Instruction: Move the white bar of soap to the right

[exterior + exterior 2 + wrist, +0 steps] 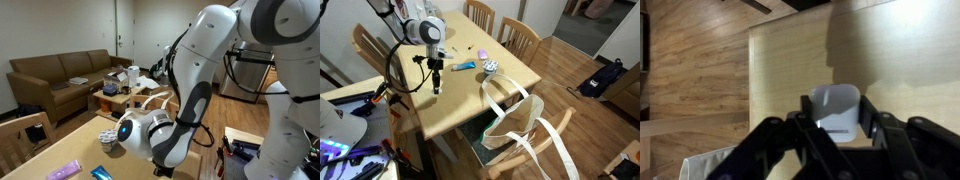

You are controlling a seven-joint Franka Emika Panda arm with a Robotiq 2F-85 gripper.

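Observation:
I will next move my gripper toward the white bag and lower it to let go of the soap (835, 110), because the bare wood is below my gripper on the bag's side.
In the wrist view the white bar of soap (835, 110) sits between the two black fingers of my gripper (837, 102). Both pads press on its sides. The light wooden table (790, 60) lies beneath it. In an exterior view my gripper (436, 86) points straight down over the near left part of the table (460, 105); the soap is too small to make out there. In an exterior view the arm hides the gripper and the soap.
A blue packet (463, 67), a pale patterned cup (490, 67) and a small purple item (480, 52) lie farther along the table. A white bag with long handles (515, 120) hangs at the table's edge. Wooden chairs (520, 35) stand around.

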